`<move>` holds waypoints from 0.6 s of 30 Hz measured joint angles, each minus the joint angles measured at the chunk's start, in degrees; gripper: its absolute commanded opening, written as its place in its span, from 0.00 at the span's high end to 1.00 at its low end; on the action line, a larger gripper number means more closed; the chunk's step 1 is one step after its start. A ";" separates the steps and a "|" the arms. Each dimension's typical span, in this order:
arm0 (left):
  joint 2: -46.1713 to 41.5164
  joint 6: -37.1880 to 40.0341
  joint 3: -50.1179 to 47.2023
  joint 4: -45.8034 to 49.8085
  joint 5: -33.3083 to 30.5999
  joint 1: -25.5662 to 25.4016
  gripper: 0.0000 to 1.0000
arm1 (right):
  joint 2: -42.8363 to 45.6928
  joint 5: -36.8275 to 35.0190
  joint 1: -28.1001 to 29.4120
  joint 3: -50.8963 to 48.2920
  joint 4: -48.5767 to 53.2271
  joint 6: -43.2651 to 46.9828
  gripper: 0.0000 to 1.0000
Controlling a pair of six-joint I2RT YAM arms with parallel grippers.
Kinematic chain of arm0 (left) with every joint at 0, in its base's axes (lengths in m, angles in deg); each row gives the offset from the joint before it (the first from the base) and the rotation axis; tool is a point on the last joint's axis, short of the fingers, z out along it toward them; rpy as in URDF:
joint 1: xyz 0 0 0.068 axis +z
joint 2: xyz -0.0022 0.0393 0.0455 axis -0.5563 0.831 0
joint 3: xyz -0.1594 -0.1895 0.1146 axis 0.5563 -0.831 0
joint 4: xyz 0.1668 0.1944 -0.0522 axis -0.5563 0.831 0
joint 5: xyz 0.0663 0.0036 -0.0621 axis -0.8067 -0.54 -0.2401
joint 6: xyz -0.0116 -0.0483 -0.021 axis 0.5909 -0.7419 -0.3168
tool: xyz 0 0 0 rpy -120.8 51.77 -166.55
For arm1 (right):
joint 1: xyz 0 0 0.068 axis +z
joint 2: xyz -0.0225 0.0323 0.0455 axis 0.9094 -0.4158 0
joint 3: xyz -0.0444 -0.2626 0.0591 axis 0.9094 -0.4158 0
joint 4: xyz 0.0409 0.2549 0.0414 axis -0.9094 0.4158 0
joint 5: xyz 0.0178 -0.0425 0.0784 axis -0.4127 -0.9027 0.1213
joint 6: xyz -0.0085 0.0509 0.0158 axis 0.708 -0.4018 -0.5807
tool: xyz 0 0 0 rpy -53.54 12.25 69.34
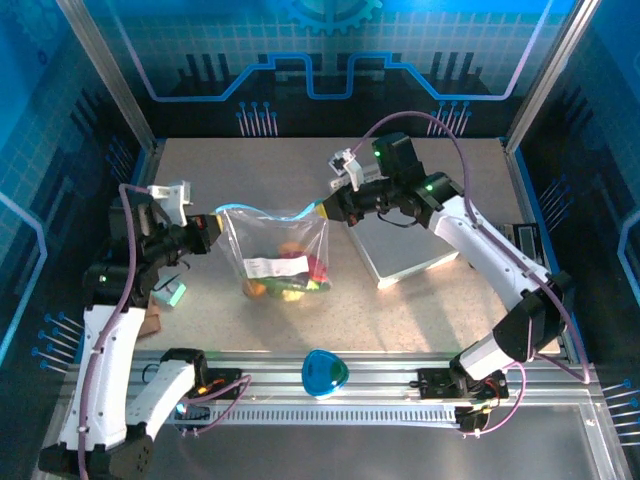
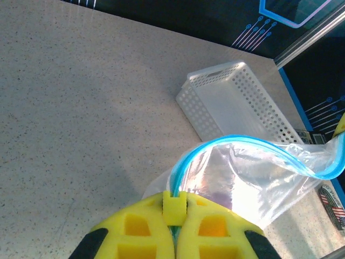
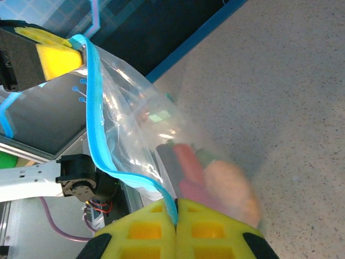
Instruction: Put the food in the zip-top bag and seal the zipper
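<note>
The zipper end goes down and outward to the bare far tabletop next, where my left gripper releases it, since the bag (image 1: 275, 250) still hangs.
The clear zip-top bag (image 1: 275, 250) hangs above the table between my two grippers. Its light-blue zipper (image 1: 265, 211) sags in a curve along the top, its two sides together. The food (image 1: 290, 280), red, orange and green pieces, lies at the bottom of the bag. My left gripper (image 1: 215, 225) is shut on the zipper's left end (image 2: 242, 141), with the strip running out from between the yellow fingers (image 2: 175, 208). My right gripper (image 1: 322, 212) is shut on the zipper's right end (image 3: 97, 124), and the food (image 3: 215, 178) shows blurred through the plastic just beyond it (image 3: 176, 208).
A white perforated basket (image 1: 410, 250) stands right of the bag, under the right arm; it also lies beyond the bag (image 2: 232, 100). A blue rounded object (image 1: 325, 373) rests on the front rail. A small pale item (image 1: 170, 293) lies by the left arm.
</note>
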 measured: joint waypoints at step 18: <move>42.16 3.87 10.75 -17.38 -1.05 1.99 1.00 | -36.39 -1.07 -7.80 24.59 -2.14 0.17 1.00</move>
